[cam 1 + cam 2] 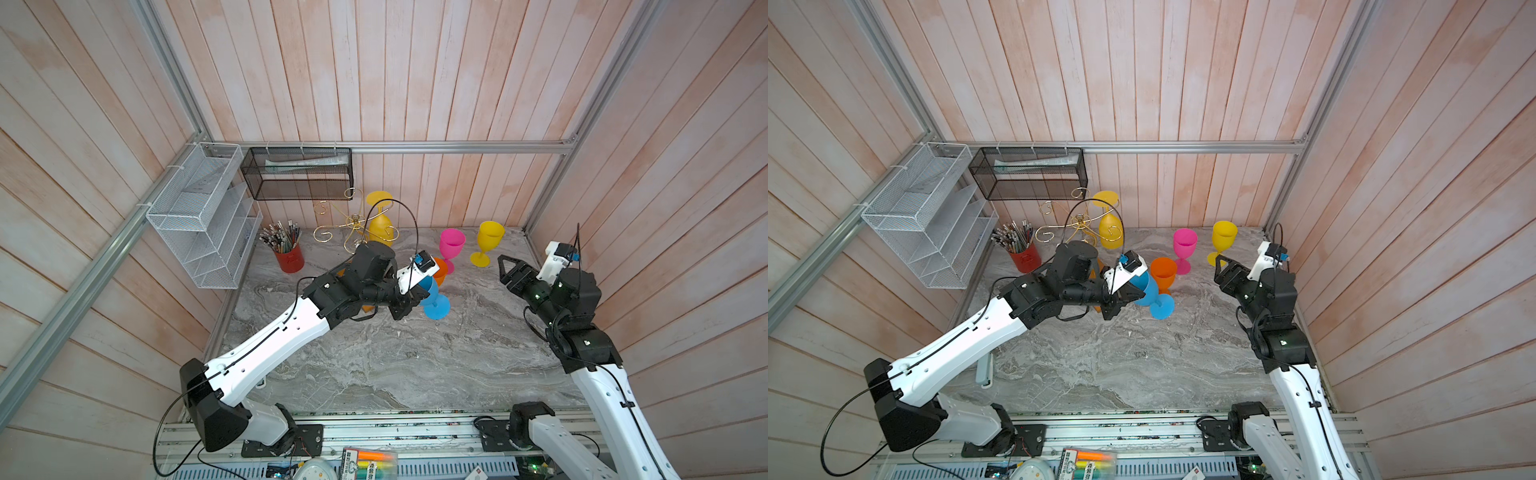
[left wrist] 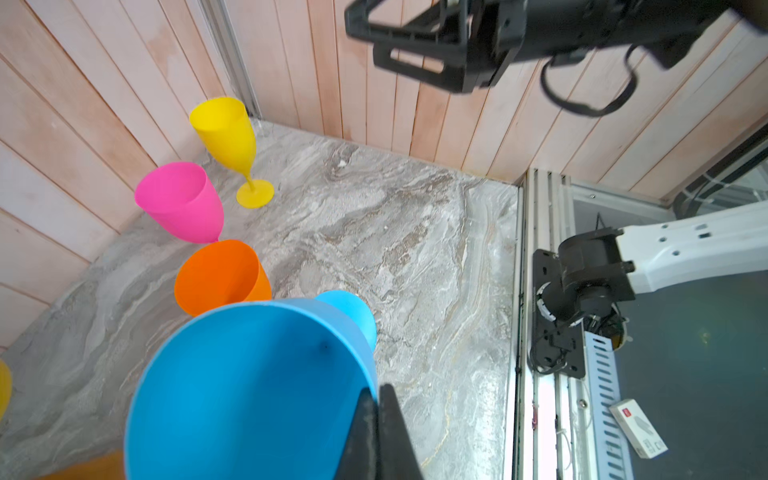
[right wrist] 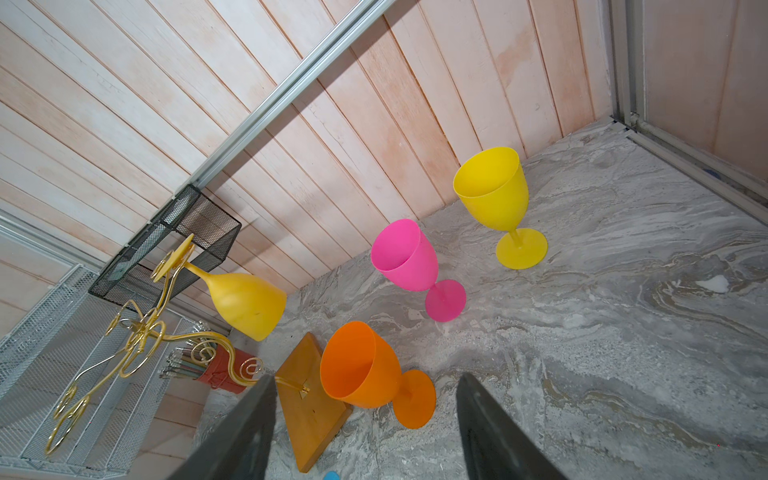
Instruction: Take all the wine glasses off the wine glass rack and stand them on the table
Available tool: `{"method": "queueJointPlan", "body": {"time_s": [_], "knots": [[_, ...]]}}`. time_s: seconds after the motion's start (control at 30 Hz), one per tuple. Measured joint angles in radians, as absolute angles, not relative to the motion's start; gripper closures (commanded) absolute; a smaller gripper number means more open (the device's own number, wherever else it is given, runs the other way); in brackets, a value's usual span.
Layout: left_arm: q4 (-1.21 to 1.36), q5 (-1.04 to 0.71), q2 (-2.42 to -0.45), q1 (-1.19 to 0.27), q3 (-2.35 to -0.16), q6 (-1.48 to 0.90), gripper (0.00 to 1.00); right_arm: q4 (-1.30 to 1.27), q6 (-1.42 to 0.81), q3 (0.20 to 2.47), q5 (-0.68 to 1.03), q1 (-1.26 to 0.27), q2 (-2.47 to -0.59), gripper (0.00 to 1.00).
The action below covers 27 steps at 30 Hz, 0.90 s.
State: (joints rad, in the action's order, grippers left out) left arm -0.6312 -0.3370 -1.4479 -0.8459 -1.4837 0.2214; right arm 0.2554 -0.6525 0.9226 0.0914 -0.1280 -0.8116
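My left gripper moves down and tilts next until the slanted blue glass stands upright, then releases its rim, since bare marble by the orange glass [image 1: 407,327] lies below.
The gold wire wine glass rack [image 1: 353,222] [image 1: 1079,222] [image 3: 141,332] stands at the back on its wooden base [image 3: 307,399]. A yellow wine glass [image 1: 380,232] [image 1: 1111,232] [image 3: 245,303] hangs upside down from one of its arms. My left gripper [image 1: 420,296] [image 1: 1136,296] [image 2: 377,390] is shut on the rim of a blue wine glass [image 1: 434,299] [image 1: 1150,291] [image 2: 249,395], away from the rack. The blue glass tilts with its foot low over the table. My right gripper [image 1: 505,266] [image 1: 1221,266] [image 3: 366,377] is open and holds nothing, off to the right.
Orange [image 1: 1163,272] [image 3: 357,365], pink [image 1: 452,245] [image 3: 405,257] and yellow [image 1: 488,241] [image 3: 492,191] glasses stand upright on the marble table. A red pencil cup [image 1: 289,257], a white mesh basket [image 1: 199,208] and a black mesh basket [image 1: 297,174] sit at the back left.
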Motion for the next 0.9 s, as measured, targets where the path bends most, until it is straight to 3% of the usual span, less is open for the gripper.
{"method": "queueJointPlan", "body": {"time_s": [0.47, 0.9], "knots": [[-0.705, -0.118, -1.594, -0.891, -1.474, 0.223, 1.00, 0.255, -0.650, 0.923, 0.095, -0.128, -0.815, 0.32], [-0.682, -0.041, -1.684, -0.893, -1.470, 0.197, 1.00, 0.246, -0.654, 0.923, 0.107, -0.128, -0.823, 0.34]]}}
